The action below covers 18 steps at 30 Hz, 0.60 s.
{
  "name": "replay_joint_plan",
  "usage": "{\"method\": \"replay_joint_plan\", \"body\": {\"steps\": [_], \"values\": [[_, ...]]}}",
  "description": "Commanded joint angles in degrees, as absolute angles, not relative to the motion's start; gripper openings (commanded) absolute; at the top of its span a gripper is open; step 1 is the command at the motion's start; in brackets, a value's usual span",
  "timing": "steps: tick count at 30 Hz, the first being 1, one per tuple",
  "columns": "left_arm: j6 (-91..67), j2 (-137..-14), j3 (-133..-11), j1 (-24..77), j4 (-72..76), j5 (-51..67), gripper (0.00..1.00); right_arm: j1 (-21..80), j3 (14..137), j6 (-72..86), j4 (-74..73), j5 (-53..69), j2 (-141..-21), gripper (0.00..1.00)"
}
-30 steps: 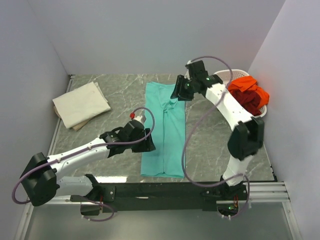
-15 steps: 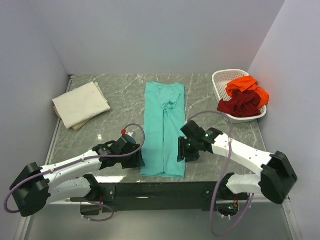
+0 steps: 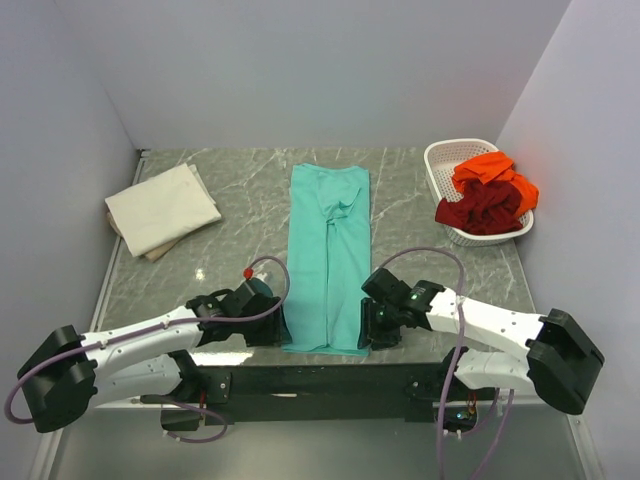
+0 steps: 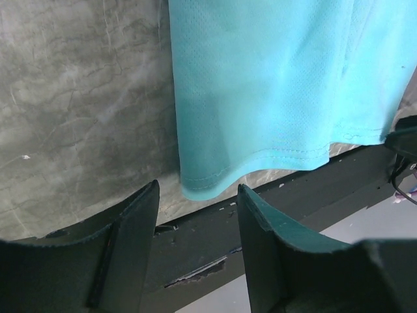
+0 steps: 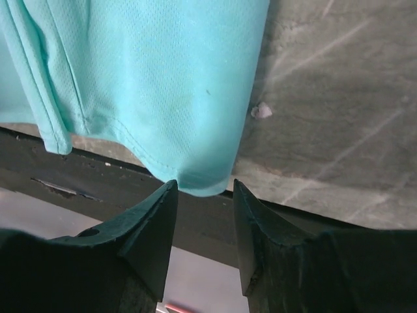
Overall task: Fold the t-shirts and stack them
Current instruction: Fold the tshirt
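My left gripper moves down next until its fingers straddle the teal t-shirt's nearest hem corner point(image 3: 287, 347) point(image 4: 197, 188), since that corner lies below, just beyond its open fingers.
A teal t-shirt point(image 3: 330, 250) lies folded into a long strip down the middle of the table, its hem at the near edge. My left gripper point(image 3: 278, 326) is open beside the hem's left corner point(image 4: 202, 186), which sits just beyond its fingertips. On the other side, my right gripper point(image 3: 368, 325) is open at the hem's right corner point(image 5: 205, 182), whose tip reaches between the fingertips. A folded cream t-shirt point(image 3: 162, 208) rests at the far left. Orange point(image 3: 492, 172) and dark red point(image 3: 480, 208) t-shirts fill the basket.
A white lattice basket point(image 3: 440, 160) stands at the far right corner. The black rail point(image 3: 330, 382) runs along the table's near edge, right under both grippers. Grey walls close in the left, back and right sides.
The right arm swung from the shirt's collar at the far end down to the hem's right corner. The left gripper slid toward the near edge, to the hem's left corner.
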<state>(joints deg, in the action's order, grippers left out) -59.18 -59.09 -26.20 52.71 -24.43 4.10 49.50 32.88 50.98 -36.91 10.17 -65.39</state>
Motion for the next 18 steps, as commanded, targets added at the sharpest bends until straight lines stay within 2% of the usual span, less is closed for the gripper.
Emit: {"method": "replay_joint_plan", "body": {"steps": [1,10,18], "values": [[-60.6,-57.8,-25.7,53.2,-22.8,4.5,0.57,50.2,32.3,52.0,-33.3,10.1,-66.8,0.46],[-60.4,-60.7,-25.8,53.7,-21.8,5.4,0.57,50.8,31.4,52.1,-33.0,9.7,-70.0,0.39],[-59.9,-63.1,-25.5,54.1,-20.3,6.7,0.54,50.8,30.2,52.3,-31.5,10.7,-71.3,0.21]]}}
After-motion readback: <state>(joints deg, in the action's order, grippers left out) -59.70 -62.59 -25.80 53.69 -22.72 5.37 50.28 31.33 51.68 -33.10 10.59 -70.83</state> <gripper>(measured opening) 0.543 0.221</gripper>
